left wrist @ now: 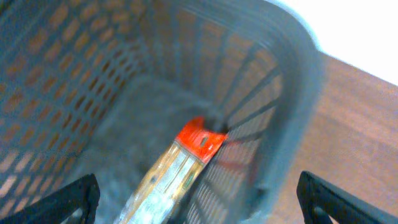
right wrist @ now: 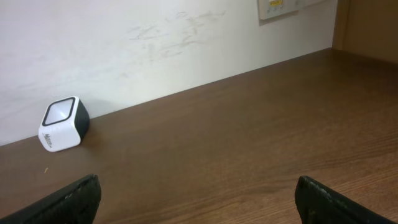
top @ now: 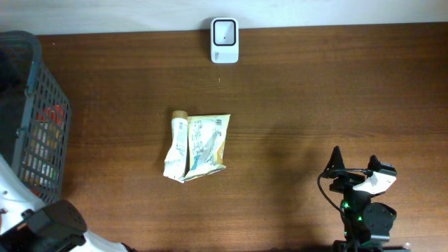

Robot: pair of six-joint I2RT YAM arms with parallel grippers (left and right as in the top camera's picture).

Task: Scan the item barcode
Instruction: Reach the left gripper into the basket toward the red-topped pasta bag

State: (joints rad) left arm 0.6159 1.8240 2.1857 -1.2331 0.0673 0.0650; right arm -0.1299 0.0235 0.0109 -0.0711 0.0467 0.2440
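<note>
The clear packet is deep below the rim of the grey basket, so I will next lower my left gripper to the packet (left wrist: 182, 155) beside the packet's red top.
Two items lie side by side mid-table: a white pouch with a tan cap (top: 176, 145) and a yellow-and-white packet (top: 207, 143). The white barcode scanner (top: 225, 40) stands at the far edge, and shows small at the left as the scanner (right wrist: 63, 124) in the right wrist view. My right gripper (top: 355, 157) is open and empty at the front right, well away from the items; its fingers (right wrist: 74, 198) frame bare table. My left gripper (left wrist: 199, 196) is open over the grey basket (left wrist: 292, 93), above a red-topped clear packet (left wrist: 180, 165) inside it.
The grey mesh basket (top: 43, 119) stands at the table's left edge with one red-topped packet inside. The left arm's white and black body (top: 49, 224) fills the front left corner. A white wall (right wrist: 155, 43) runs behind the table.
</note>
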